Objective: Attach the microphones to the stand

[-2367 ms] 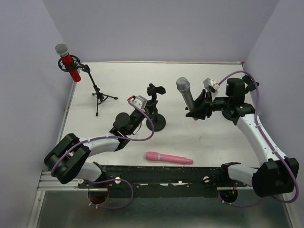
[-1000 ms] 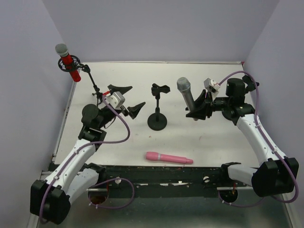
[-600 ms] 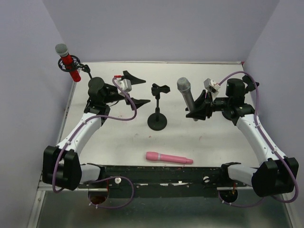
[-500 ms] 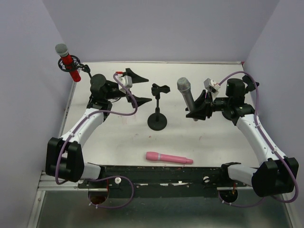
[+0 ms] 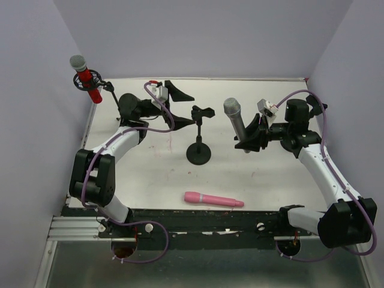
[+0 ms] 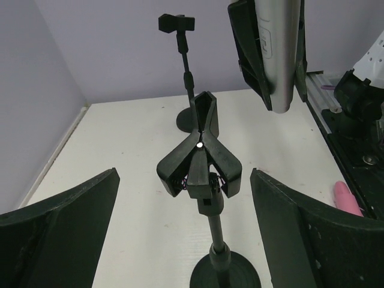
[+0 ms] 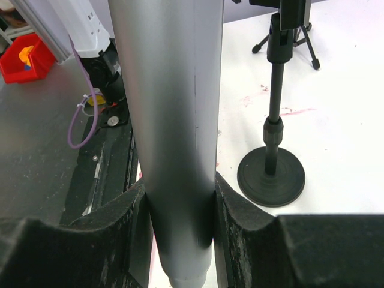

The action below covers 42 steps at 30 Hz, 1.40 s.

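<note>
The stand's empty spring clip (image 5: 204,113) (image 7: 292,13) is left of my right gripper in the top view, so next my right gripper will move that way, bring the microphone in and release.
A black round-base stand (image 5: 198,153) stands mid-table, its spring clip (image 5: 203,113) empty. My left gripper (image 5: 187,109) is open and faces that clip (image 6: 200,157) from the left, which sits just beyond the wide-spread fingers (image 6: 66,228). My right gripper (image 5: 249,135) is shut on the silver-grey microphone (image 5: 234,120), held upright to the right of the stand; its barrel (image 7: 174,120) fills the right wrist view between the pads (image 7: 240,210). The red microphone (image 5: 88,81) sits clipped in a tripod stand (image 5: 125,120) at the back left. Near the front edge lies the pink microphone (image 5: 213,200).
A second round-base stand (image 6: 185,72) with an empty clip shows far off in the left wrist view, toward the right wall. Purple walls close the table on the left, back and right. The arms' black mounting rail (image 5: 198,221) runs along the front edge.
My left arm has risen and moved slightly back beside the stand, and its open gripper now points right at the stand's clip. The right arm and silver microphone have not moved.
</note>
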### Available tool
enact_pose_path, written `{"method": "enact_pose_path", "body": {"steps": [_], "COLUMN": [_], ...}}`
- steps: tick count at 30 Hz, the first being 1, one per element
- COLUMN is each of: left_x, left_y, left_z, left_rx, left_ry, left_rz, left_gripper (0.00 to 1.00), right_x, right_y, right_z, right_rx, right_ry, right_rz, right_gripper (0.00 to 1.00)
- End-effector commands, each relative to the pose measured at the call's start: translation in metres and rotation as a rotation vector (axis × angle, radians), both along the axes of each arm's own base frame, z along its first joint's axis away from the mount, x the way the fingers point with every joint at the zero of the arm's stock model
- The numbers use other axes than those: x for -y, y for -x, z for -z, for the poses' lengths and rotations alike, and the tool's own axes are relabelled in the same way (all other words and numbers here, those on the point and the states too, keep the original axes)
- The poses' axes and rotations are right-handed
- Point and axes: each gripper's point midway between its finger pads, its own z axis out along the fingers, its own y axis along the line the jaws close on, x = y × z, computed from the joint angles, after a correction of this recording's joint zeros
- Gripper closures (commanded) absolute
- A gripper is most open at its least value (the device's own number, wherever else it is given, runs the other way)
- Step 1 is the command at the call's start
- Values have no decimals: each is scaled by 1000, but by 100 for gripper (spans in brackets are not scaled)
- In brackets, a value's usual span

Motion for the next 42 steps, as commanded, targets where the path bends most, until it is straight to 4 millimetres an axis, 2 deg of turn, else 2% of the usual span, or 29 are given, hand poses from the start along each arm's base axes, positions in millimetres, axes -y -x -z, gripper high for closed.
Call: {"method": "enact_pose_path", "body": {"steps": [1,6,14,17,21,25,31,38,42], "left_x": [6,11,13,13,13,11,9,7,6], "left_y": [9,10,7,8,11,17,23,30,32], "left_z": [-10,-6,-8,-10,-10,-9,-6,-5,-8], "left_rx": [57,40,27,17,4,1,-1,3,3], "left_ry": [-2,-7,-9,-10,-7,0,9,10,17], "left_rz": [64,86,101,109,117,112,103,103,97], "left_gripper": [3,9,24,39,64,81,82,84,87], "right_x": [0,0,0,0,0,1,-6,-35,-60], "right_y": [0,0,0,0,-1,-5,-27,-63,-73], "right_z": [2,3,3,2,3,6,14,-6,4], "right_rx": [0,-2,-3,-2,0,9,72,176,166], "right_ry": [-15,-15,-14,-14,-12,5,90,114,147], "right_rz": [-21,-21,-20,-21,-16,8,53,39,9], "right_gripper": [99,99,99,99,99,99,99,99,99]}}
